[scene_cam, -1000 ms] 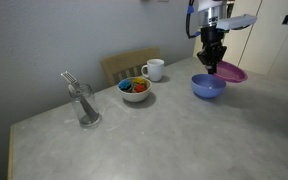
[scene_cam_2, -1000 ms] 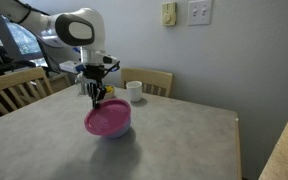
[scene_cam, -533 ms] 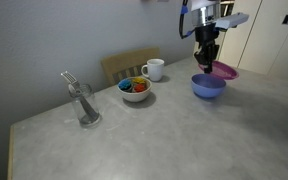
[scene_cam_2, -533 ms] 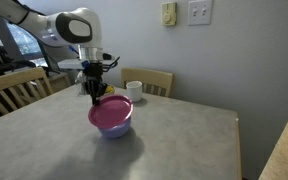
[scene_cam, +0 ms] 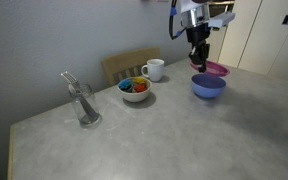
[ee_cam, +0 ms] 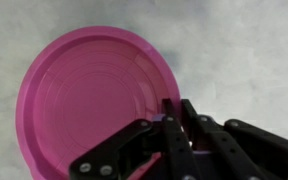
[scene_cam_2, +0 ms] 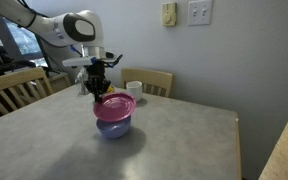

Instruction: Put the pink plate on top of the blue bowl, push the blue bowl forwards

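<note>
My gripper lowers the pink plate nearly straight down from above the blue bowl's opening next, then sets it on the bowl's rim (scene_cam: 208, 80).
My gripper (scene_cam: 196, 62) (scene_cam_2: 99, 92) (ee_cam: 175, 118) is shut on the rim of the pink plate (scene_cam: 214, 68) (scene_cam_2: 115, 107) (ee_cam: 94, 105) and holds it in the air. The plate hangs tilted, just above the blue bowl (scene_cam: 208, 87) (scene_cam_2: 113, 127). In an exterior view the plate covers most of the bowl's opening; in another it sits above the bowl's far edge. The wrist view shows the plate filling the left of the frame, hiding the bowl.
A white-sided bowl with colourful contents (scene_cam: 135, 89) and a white mug (scene_cam: 154, 69) (scene_cam_2: 135, 90) stand behind. A glass with utensils (scene_cam: 84, 104) stands at the left. Wooden chairs (scene_cam: 129, 64) (scene_cam_2: 14, 88) stand at the table's (scene_cam: 164, 140) edges.
The gripper has carried the pink plate over the blue bowl; the plate went from tilted beside the bowl to above it.
</note>
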You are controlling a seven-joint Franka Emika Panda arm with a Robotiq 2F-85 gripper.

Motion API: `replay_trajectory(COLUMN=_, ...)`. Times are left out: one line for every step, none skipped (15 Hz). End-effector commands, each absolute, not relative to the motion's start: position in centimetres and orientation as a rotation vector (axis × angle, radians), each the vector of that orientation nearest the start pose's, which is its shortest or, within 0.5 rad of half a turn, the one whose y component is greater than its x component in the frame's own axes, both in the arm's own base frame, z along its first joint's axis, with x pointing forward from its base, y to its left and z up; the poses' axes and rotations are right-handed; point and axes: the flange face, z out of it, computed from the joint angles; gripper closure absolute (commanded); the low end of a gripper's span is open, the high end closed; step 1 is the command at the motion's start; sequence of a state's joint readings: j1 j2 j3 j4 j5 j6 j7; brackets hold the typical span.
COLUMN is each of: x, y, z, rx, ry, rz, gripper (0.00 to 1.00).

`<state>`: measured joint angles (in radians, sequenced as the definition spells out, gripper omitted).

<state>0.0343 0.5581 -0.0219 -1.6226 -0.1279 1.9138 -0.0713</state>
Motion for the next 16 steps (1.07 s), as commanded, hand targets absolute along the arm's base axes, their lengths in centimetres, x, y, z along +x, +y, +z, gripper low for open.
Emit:
replay_trajectory(x=67.3, y=1.4, z=26.4, rx=-3.206, ry=-0.360, rz=0.495, gripper=0.97)
replay_trajectory(x=67.5, y=1.6, z=26.0, rx=-3.204, ry=-0.373, rz=0.503, gripper=0.97)
replay_trajectory(x=67.6, y=1.7, z=25.7, rx=-3.197, ry=-0.383, rz=0.513, gripper=0.97)
replay_trajectory(x=67.6, y=1.8, z=25.3, rx=-3.194, ry=-0.387, rz=0.523, gripper=0.97)
replay_trajectory(x=67.5, y=1.8, z=24.9, rx=-3.197, ry=-0.382, rz=0.538, gripper=0.97)
replay_trajectory(x=67.4, y=1.8, z=24.7, rx=-3.200, ry=-0.367, rz=0.554, gripper=0.97)
replay_trajectory(x=67.2, y=1.7, z=24.5, rx=-3.205, ry=-0.354, rz=0.565, gripper=0.97)
replay_trajectory(x=67.0, y=1.6, z=24.4, rx=-3.207, ry=-0.345, rz=0.572, gripper=0.97)
replay_trajectory(x=66.9, y=1.5, z=24.3, rx=-3.207, ry=-0.342, rz=0.574, gripper=0.97)
replay_trajectory(x=66.7, y=1.5, z=24.3, rx=-3.208, ry=-0.335, rz=0.575, gripper=0.97)
replay_trajectory(x=66.7, y=1.5, z=24.3, rx=-3.207, ry=-0.332, rz=0.578, gripper=0.97)
replay_trajectory(x=66.6, y=1.4, z=24.2, rx=-3.208, ry=-0.325, rz=0.578, gripper=0.97)
replay_trajectory(x=66.5, y=1.3, z=24.1, rx=-3.207, ry=-0.320, rz=0.580, gripper=0.97)
replay_trajectory(x=66.5, y=1.3, z=24.1, rx=-3.208, ry=-0.314, rz=0.583, gripper=0.97)
replay_trajectory(x=66.4, y=1.2, z=24.0, rx=-3.208, ry=-0.308, rz=0.586, gripper=0.97)
replay_trajectory(x=66.2, y=1.2, z=23.9, rx=-3.210, ry=-0.298, rz=0.595, gripper=0.97)
